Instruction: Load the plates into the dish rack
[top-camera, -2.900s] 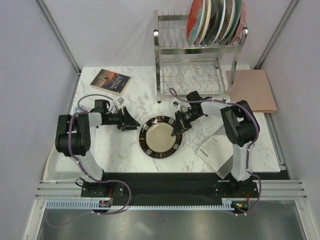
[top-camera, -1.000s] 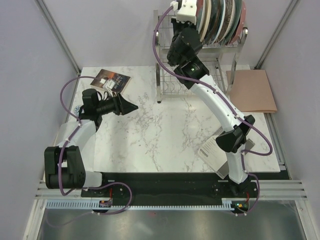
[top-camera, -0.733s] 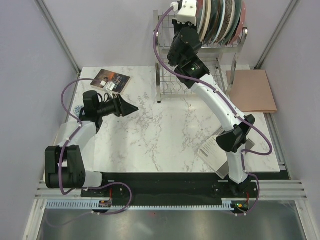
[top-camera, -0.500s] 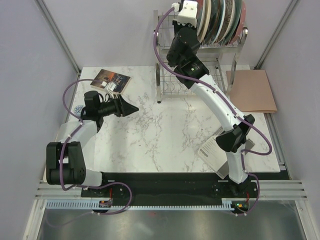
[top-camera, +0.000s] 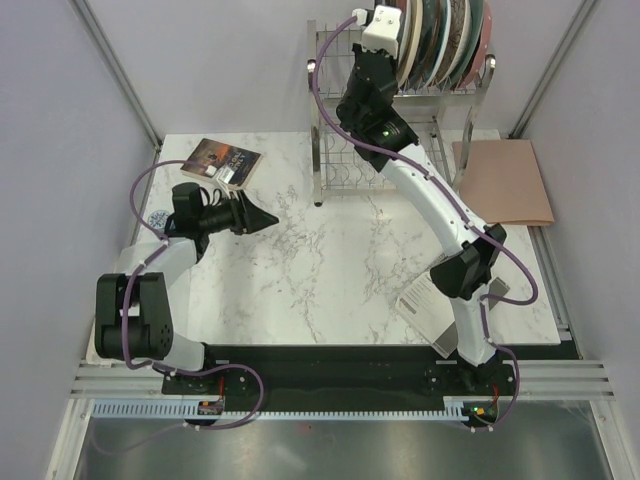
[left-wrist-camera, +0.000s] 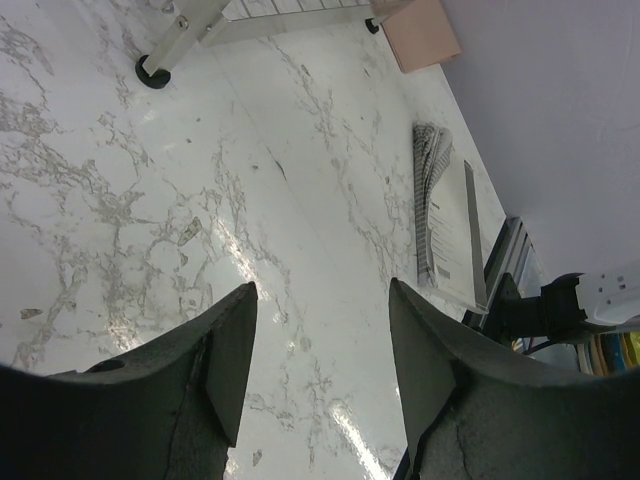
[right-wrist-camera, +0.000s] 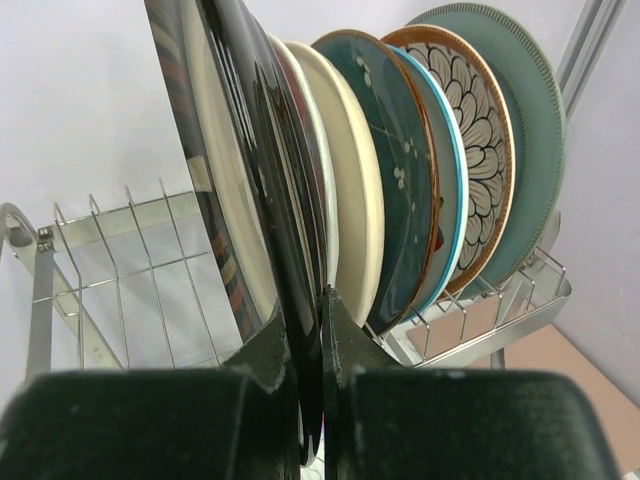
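My right gripper lowers the dark brown plate, upright and higher than the row beside it, into the rack's wires next, then opens.
The silver wire dish rack (top-camera: 340, 100) stands at the table's far edge. Several plates (top-camera: 445, 40) stand upright in its top tier. In the right wrist view my right gripper (right-wrist-camera: 310, 330) is shut on the rim of the dark brown plate with patterned rim (right-wrist-camera: 215, 150), held upright at the left end of the row, beside a cream plate (right-wrist-camera: 345, 180), a dark teal plate (right-wrist-camera: 395, 160) and others. In the top view the right arm reaches up to the rack top (top-camera: 385, 40). My left gripper (top-camera: 262, 216) is open and empty over the marble table; its fingers (left-wrist-camera: 225, 350) show in the left wrist view.
A book (top-camera: 221, 163) lies at the table's far left. A pink folder (top-camera: 505, 180) lies right of the rack. Papers (top-camera: 425, 300) lie near the right arm's base, also in the left wrist view (left-wrist-camera: 440, 215). The rack's foot (left-wrist-camera: 152, 74) stands on the marble.
The right arm lifted the brown plate from the table centre up to the rack's top tier and eased it toward the row. The left arm rose and shifted slightly toward the back.
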